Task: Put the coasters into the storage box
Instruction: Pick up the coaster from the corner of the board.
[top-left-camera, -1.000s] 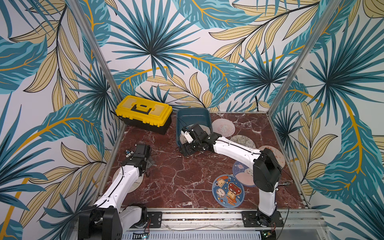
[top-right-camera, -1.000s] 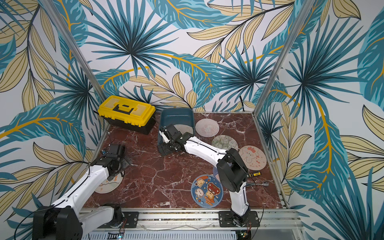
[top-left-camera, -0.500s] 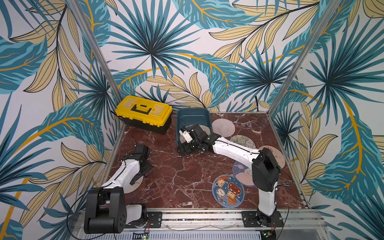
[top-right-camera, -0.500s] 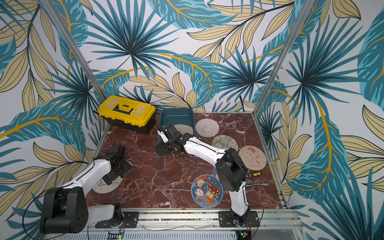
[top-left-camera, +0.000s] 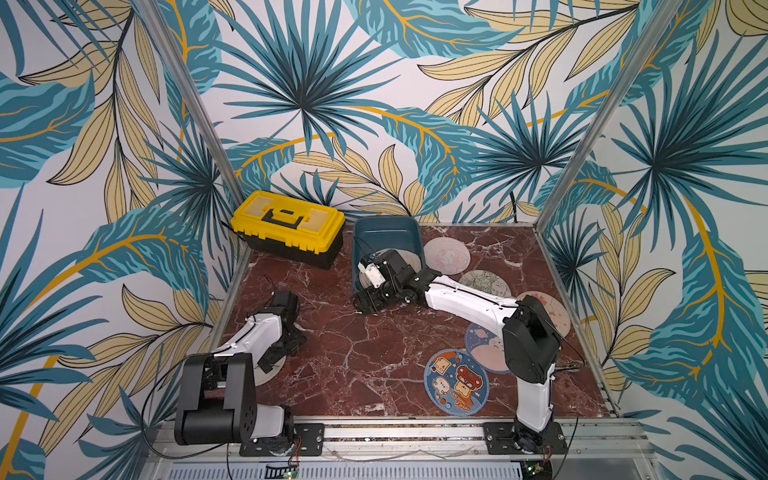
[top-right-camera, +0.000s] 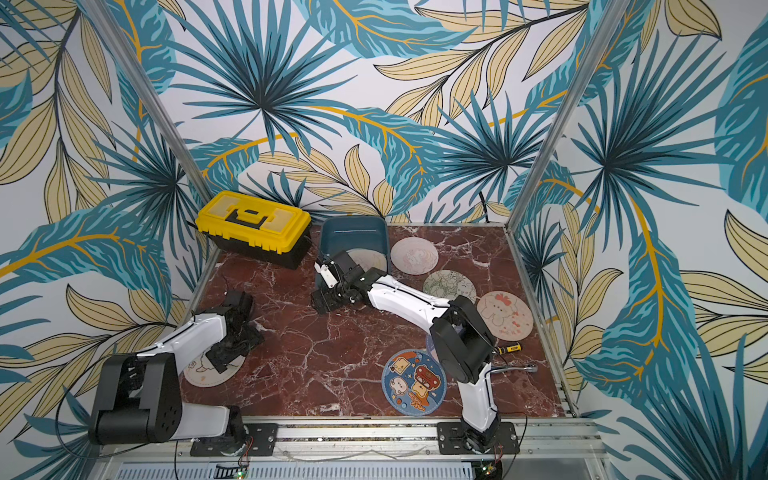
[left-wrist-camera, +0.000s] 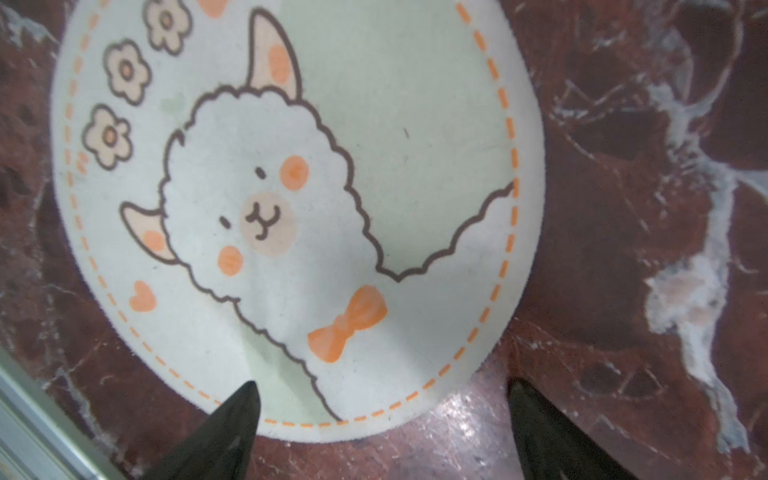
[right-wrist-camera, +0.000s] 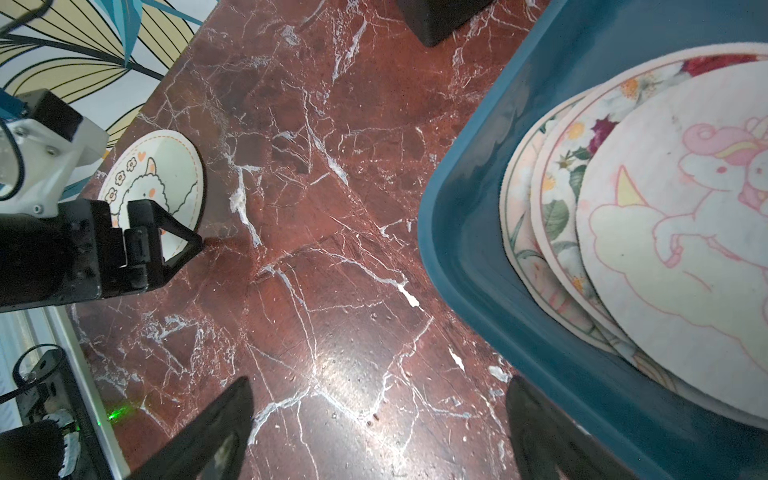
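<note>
The alpaca coaster's rim by the bow (left-wrist-camera: 485, 340) is farther outward than my open fingers, so I will move my left gripper outward, low over the marble, and close it.
The teal storage box (top-left-camera: 386, 232) (top-right-camera: 353, 232) stands at the back, with several coasters stacked inside; a unicorn coaster (right-wrist-camera: 685, 249) lies on top. My right gripper (right-wrist-camera: 379, 381) (top-left-camera: 370, 299) hangs open over bare marble just outside the box's front wall (right-wrist-camera: 478, 270). At the front left an alpaca coaster (left-wrist-camera: 291, 187) (top-right-camera: 208, 370) lies flat. My left gripper (left-wrist-camera: 382, 386) (top-right-camera: 232, 353) stands open low over its edge, one fingertip (left-wrist-camera: 245, 399) above the rim and the other above the table. More coasters lie on the right: a pink one (top-left-camera: 446, 255), a floral one (top-left-camera: 484, 284), a bunny one (top-left-camera: 548, 311) and blue cartoon ones (top-left-camera: 456, 382).
A yellow-lidded black toolbox (top-left-camera: 289, 228) stands at the back left beside the box. A small screwdriver (top-right-camera: 509, 348) and a metal wrench (top-right-camera: 515, 368) lie near the right arm's base. Patterned walls close in three sides; a metal rail (top-left-camera: 395, 432) runs along the front.
My left arm has folded back toward the front left and its gripper has come down over the alpaca coaster. The right gripper has slid slightly forward from the box.
</note>
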